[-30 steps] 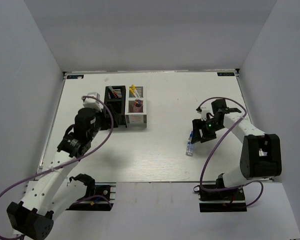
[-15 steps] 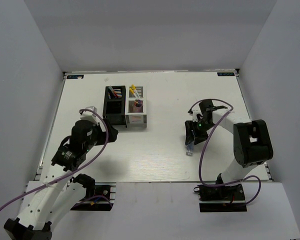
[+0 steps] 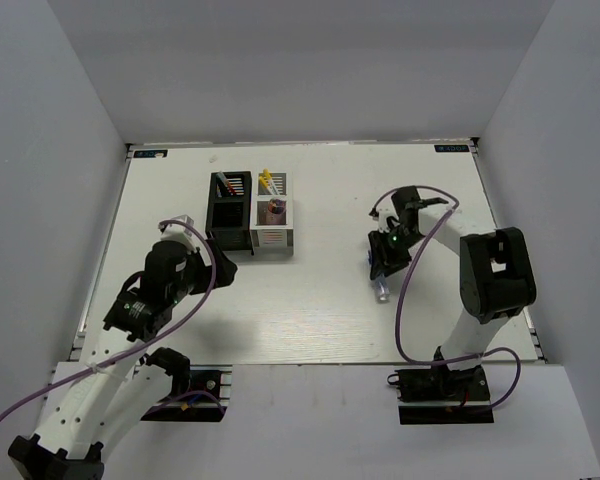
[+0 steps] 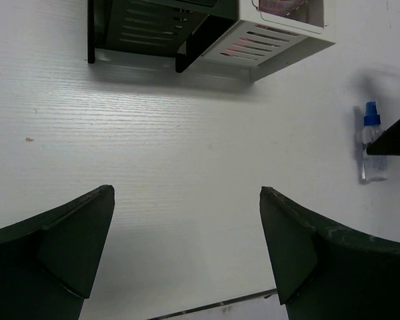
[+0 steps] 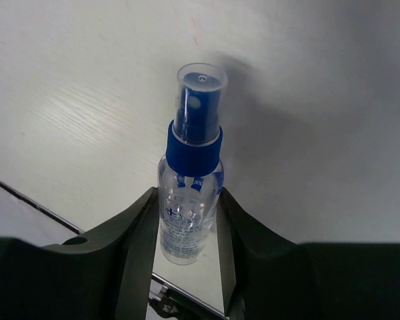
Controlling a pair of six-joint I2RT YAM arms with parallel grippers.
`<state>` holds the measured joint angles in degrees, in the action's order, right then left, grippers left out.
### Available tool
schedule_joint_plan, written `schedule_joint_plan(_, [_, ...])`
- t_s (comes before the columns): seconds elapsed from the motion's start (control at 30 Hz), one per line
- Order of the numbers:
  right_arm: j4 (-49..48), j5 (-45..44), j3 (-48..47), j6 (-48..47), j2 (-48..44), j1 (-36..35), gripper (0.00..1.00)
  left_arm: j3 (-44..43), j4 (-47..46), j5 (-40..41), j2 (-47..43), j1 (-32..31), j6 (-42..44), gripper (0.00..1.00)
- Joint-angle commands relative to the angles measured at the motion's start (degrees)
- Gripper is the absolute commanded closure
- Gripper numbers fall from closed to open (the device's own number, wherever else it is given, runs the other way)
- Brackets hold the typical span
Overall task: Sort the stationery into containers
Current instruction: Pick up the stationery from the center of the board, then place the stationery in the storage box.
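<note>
The right gripper rises next, carries the bottle [image 3: 381, 291] across the table to the black organiser [image 3: 230, 205] and lowers it inside, because there's room beside the red-orange pen.
The small clear bottle with a blue cap [image 5: 190, 200] sits between my right gripper's [image 5: 187, 195] fingers, which press on both of its sides. In the top view the right gripper [image 3: 382, 265] is over the bottle [image 3: 381, 291] at table level, right of centre. My left gripper [image 4: 187, 193] is open and empty, hovering over bare table in front of the black organiser [image 3: 230, 205] and the white-grey organiser [image 3: 274, 228]. A yellow pen [image 3: 266, 180] and a pink cylinder [image 3: 274, 208] stand in the white-grey one, and a red-orange pen [image 3: 233, 185] stands in the black one.
The left wrist view shows both organisers' slotted fronts, black [image 4: 147, 27] and white-grey [image 4: 273, 43], and the bottle [image 4: 372, 143] far right. White walls enclose the table on three sides. The near table edge [image 4: 213, 308] lies just below the left fingers.
My left arm has drawn back from the organisers toward the near side. My right gripper has moved left over the bottle and its fingers now hold the bottle's sides.
</note>
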<state>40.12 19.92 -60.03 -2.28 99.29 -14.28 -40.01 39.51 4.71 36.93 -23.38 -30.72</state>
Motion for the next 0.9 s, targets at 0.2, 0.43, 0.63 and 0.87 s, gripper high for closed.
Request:
schedule_joint_plan(0.2, [8.1,15.7,-36.3,-11.2,4.3,-1.4,0.95,2.3,-0.1,-3.0,-0.6,-0.1,-6.0,0.00])
schedule_joint_plan(0.43, [-0.8,24.1,-55.7,-11.3,11.8,-9.7,0.95,2.8,1.5,-1.9,-1.2,-0.1,-14.2,0.00])
schedule_joint_plan(0.63, [-22.0,23.4,-60.4,-6.4,18.0,-19.5,0.97,2.8,4.3,-2.4,2.1,-0.1,-16.8,0.00])
schedule_joint_plan(0.87, [-34.3,19.5,-68.1,-2.2,27.4,-26.2,0.98,2.8,5.3,-2.4,1.6,-0.1,-17.4,0.00])
